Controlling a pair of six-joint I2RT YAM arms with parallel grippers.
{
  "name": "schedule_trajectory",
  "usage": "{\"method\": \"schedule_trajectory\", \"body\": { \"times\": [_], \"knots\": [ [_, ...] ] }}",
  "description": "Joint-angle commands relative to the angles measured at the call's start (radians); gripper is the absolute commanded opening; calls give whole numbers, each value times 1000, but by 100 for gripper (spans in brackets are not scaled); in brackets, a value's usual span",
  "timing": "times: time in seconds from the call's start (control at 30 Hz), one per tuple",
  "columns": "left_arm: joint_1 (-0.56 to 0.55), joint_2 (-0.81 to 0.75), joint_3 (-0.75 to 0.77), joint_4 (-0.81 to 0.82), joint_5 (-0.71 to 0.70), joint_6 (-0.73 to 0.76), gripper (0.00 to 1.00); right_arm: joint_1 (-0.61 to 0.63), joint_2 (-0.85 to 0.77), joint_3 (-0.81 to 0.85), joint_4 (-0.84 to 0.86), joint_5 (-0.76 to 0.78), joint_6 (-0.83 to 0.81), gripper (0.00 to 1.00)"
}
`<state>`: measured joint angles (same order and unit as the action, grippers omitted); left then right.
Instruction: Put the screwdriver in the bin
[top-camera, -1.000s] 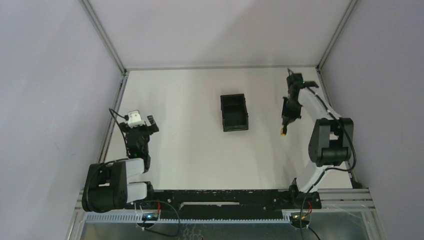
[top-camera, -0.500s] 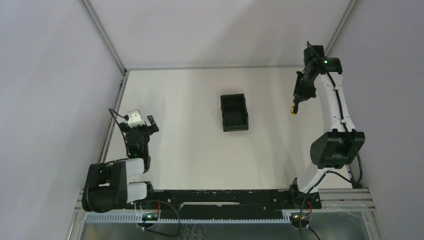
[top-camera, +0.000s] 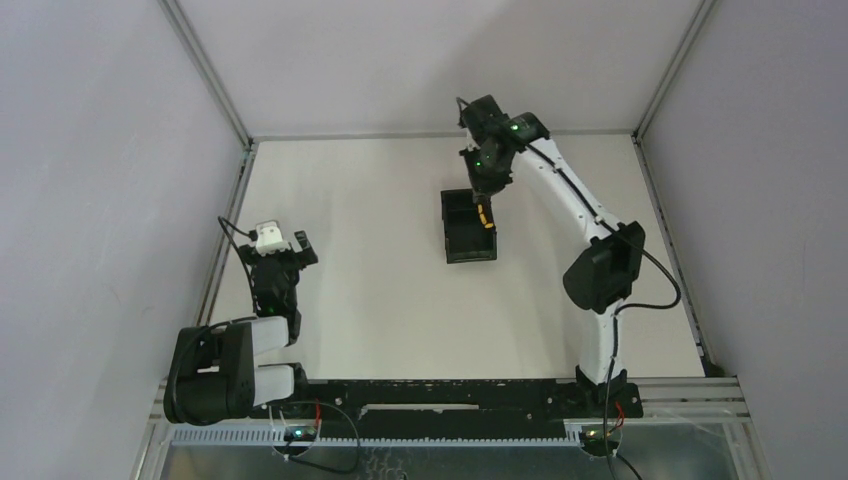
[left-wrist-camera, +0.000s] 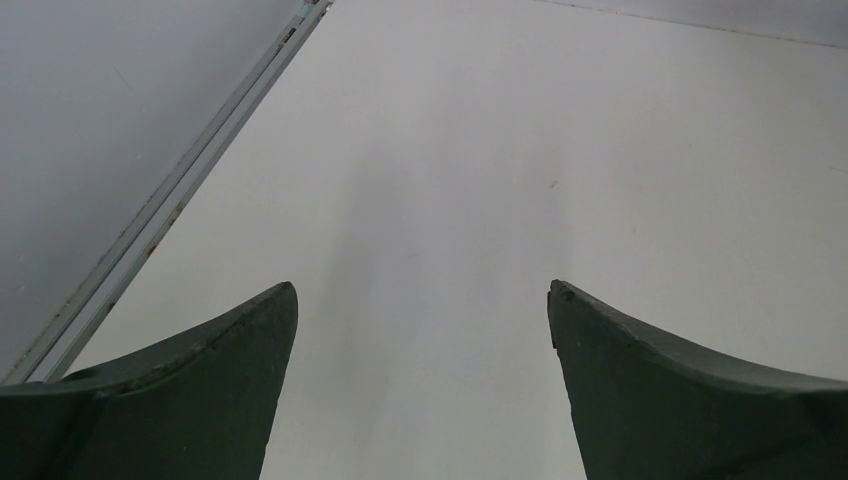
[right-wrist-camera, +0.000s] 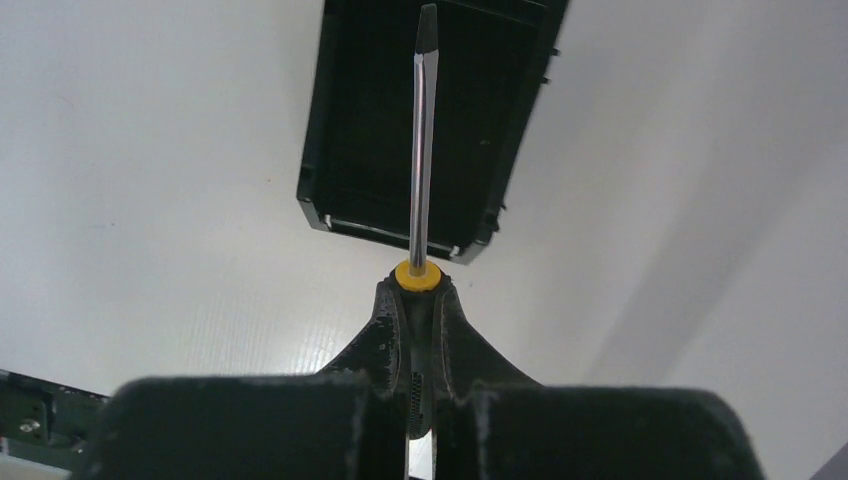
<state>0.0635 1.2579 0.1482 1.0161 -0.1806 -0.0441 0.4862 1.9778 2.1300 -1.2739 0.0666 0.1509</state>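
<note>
The screwdriver's stem already points over the bin but still hangs high. My right gripper lowers into the open black bin (top-camera: 468, 225) (right-wrist-camera: 370, 140) next and releases the screwdriver near the bin's bottom.
The black bin (top-camera: 468, 225) stands near the middle of the white table, its inside open. My right gripper (top-camera: 482, 200) is shut on the screwdriver (top-camera: 483, 214), held above the bin's far right part. In the right wrist view the fingers clamp the yellow-and-black handle (right-wrist-camera: 417, 277), and the slim shaft (right-wrist-camera: 424, 130) points out over the bin (right-wrist-camera: 370, 140) below. My left gripper (top-camera: 283, 243) is open and empty at the left side of the table; its fingers (left-wrist-camera: 200, 390) frame bare table in the left wrist view.
Metal frame rails (top-camera: 215, 265) run along the table's left edge and back edge. Grey walls close in the left, back and right. The arm bases and a black cable rail (top-camera: 440, 395) sit at the near edge.
My right arm has swung left from the table's right side, carrying the screwdriver, and now holds it above the bin. The left arm has not moved.
</note>
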Motion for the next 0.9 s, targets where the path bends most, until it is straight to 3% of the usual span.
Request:
{"method": "schedule_trajectory", "body": {
  "times": [0.0, 0.2, 0.57, 0.67, 0.77, 0.87],
  "knots": [
    [-5, 0, 45, 39, -4, 18, 100, 21, 24, 18, 90, 37, -94, 0],
    [-5, 0, 44, 39, -5, 18, 100, 68, 95, -110, 247, 65, -199, 0],
    [-5, 0, 44, 39, -4, 18, 100, 126, 201, -255, 410, 111, -166, 0],
    [-5, 0, 44, 39, -4, 18, 100, 125, 211, -270, 417, 142, -156, 14],
    [-6, 0, 44, 39, -4, 19, 100, 125, 205, -273, 416, 151, -146, 40],
    [-4, 0, 44, 39, -5, 18, 100, 124, 173, -272, 420, 158, -128, 51]
  ]
}}
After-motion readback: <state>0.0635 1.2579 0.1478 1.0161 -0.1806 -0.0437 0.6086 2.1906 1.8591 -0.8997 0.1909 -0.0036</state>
